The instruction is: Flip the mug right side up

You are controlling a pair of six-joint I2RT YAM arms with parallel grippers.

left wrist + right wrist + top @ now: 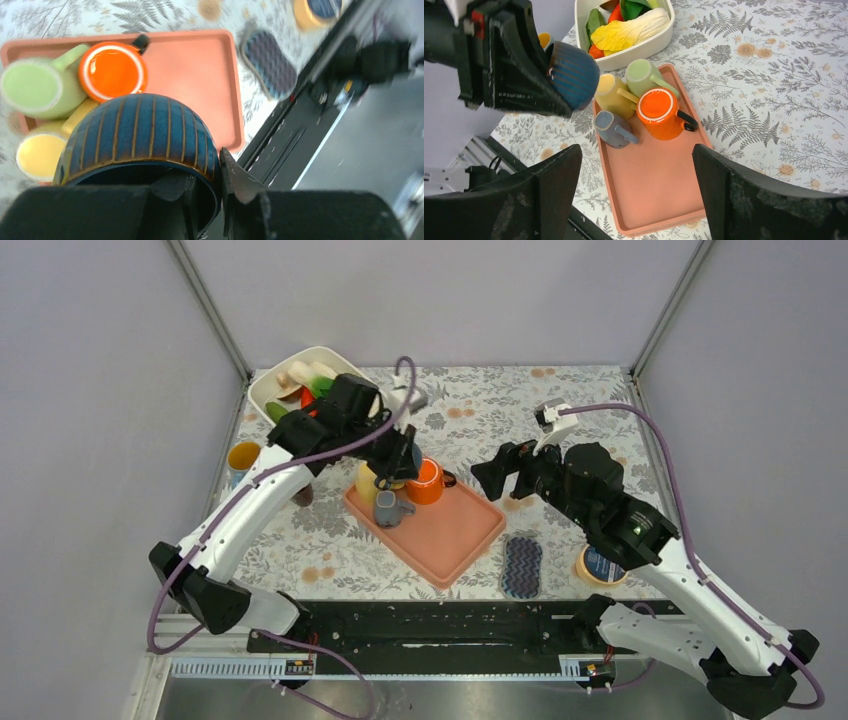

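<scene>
I will move the mug back and down with my left gripper next and release it on clear tabletop [328,552] beside the tray, which is below the gripper and back toward my base.
A blue mug with thin brown stripes [137,132] hangs in the air above the left end of the salmon tray [200,75]. My left gripper [205,170] is shut on its rim, one finger inside and one outside. In the right wrist view the mug [574,75] is tilted, its base pointing away from the gripper toward the tray. My right gripper [636,195] is open and empty, hovering over the tray's right side [492,475]. No handle shows on the blue mug.
On the tray [455,535] stand an orange mug [425,482], a yellow mug [367,480], a grey mug [390,508] and a green mug [644,77]. A white bowl of vegetables [300,380] is at the back left. A striped sponge [521,565] and a yellow roll [598,565] lie front right.
</scene>
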